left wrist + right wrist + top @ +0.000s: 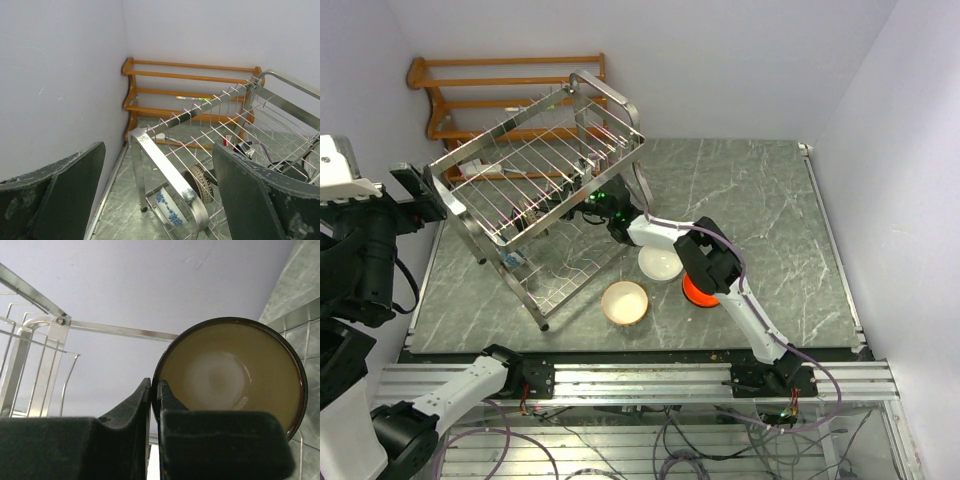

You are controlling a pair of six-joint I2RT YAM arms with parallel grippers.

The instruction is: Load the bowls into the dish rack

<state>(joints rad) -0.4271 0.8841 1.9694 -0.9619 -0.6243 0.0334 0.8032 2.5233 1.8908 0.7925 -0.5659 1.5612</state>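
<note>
My right gripper moves down toward the slot by the blue-and-white bowl next and releases. The tan-brown bowl hangs on edge over the wires of the dish rack's lower shelf.
The silver wire dish rack stands at the table's back left; it also shows in the left wrist view and the right wrist view. A blue-and-white bowl stands on edge in its lower tier. My right gripper reaches into the lower tier, shut on the rim of a dark-rimmed, tan-brown bowl with a patterned outside. A white bowl, an orange-red bowl partly under the right arm, and a tan-rimmed bowl sit on the table. My left gripper is open and empty, raised at the rack's left end.
A brown wooden slatted rack leans on the back wall behind the silver rack. White walls close the left, back and right sides. The green marble table has a metal rail along its near edge.
</note>
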